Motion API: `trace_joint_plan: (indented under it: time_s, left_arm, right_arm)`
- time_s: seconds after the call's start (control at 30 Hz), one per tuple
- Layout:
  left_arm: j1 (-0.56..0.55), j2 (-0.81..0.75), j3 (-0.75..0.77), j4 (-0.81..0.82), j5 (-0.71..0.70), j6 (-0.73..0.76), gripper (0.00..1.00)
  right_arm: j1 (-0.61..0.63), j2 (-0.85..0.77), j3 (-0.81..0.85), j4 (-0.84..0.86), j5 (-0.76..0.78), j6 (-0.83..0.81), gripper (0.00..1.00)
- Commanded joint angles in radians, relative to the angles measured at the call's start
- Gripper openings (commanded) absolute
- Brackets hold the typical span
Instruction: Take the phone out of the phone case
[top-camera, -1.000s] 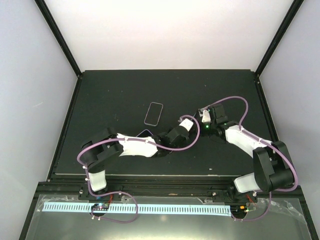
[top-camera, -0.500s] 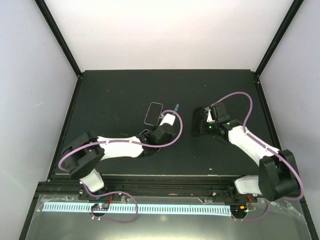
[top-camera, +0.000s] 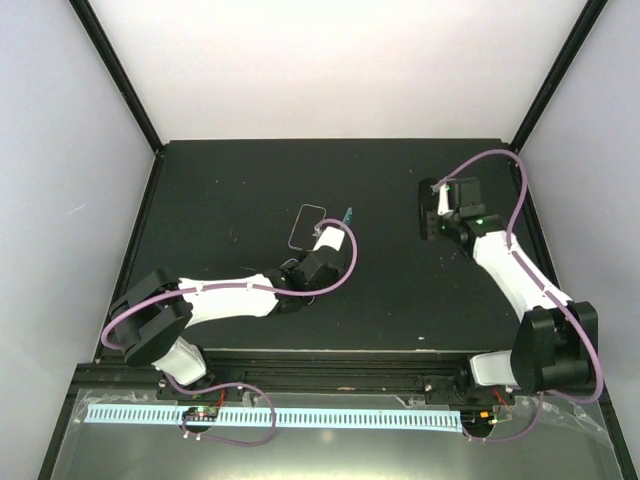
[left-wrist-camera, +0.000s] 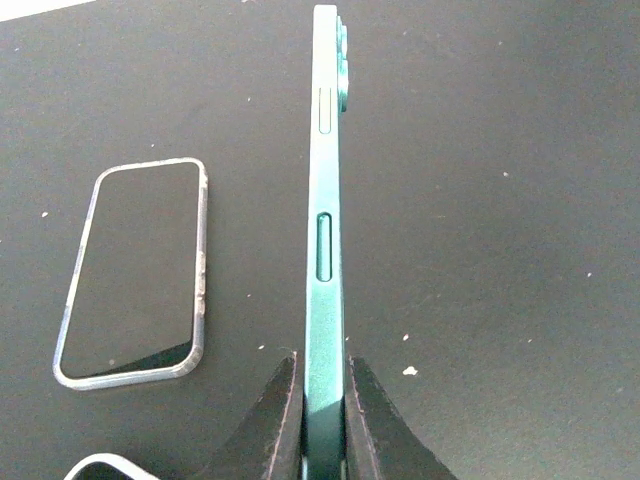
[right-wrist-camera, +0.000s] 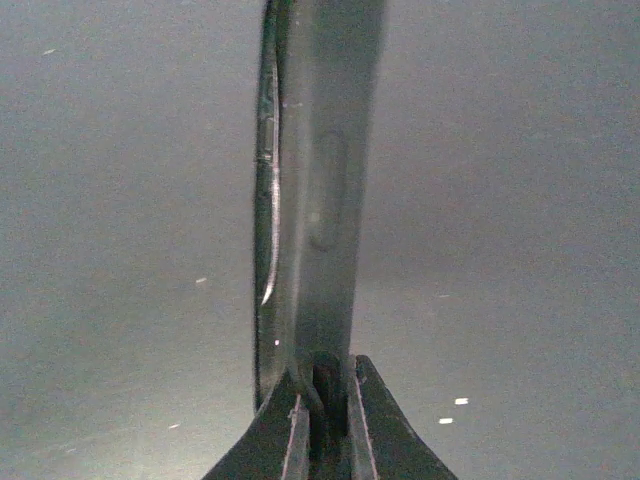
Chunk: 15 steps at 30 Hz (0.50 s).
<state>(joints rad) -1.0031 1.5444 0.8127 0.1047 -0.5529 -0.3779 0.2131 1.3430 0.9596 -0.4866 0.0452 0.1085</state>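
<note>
The robot's right gripper will next lower the dark glossy phone case, and then tilt it flatter toward the bare black mat below it.
My left gripper (left-wrist-camera: 323, 360) is shut on the lower end of a teal-green phone (left-wrist-camera: 325, 250), held on edge above the black mat with its side buttons facing the camera. From above, the phone's tip (top-camera: 346, 214) sticks out past the left gripper (top-camera: 325, 240). My right gripper (right-wrist-camera: 322, 375) is shut on a dark, glossy phone case (right-wrist-camera: 320, 200), also held edge-on. In the top view it hangs at the back right (top-camera: 427, 218), well apart from the phone, with the right gripper (top-camera: 438, 205) beside it.
A silver-rimmed phone (left-wrist-camera: 135, 270) lies flat on the black mat just left of the held phone, also visible from above (top-camera: 307, 226). A white-rimmed item (left-wrist-camera: 95, 465) peeks in at the left wrist view's bottom left. The mat's raised edges (top-camera: 150, 210) border the work area.
The two arms have pulled apart from the middle. The left went left and back with the phone, toward the lying phone. The right swung to the back right with the dark case.
</note>
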Motion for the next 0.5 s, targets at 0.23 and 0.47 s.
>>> trace_joint_plan:
  time_s: [0.23,0.47]
  left_arm:
    - [-0.005,0.161,0.281,-0.247,-0.134,0.084,0.02]
    - [-0.003,0.351,0.461,-0.34,-0.207,0.156,0.02]
  right_arm:
    - [-0.25,0.299,0.269,-0.298,-0.293,-0.32,0.01]
    - [-0.342,0.431,0.303,-0.267,-0.301,-0.314,0.03]
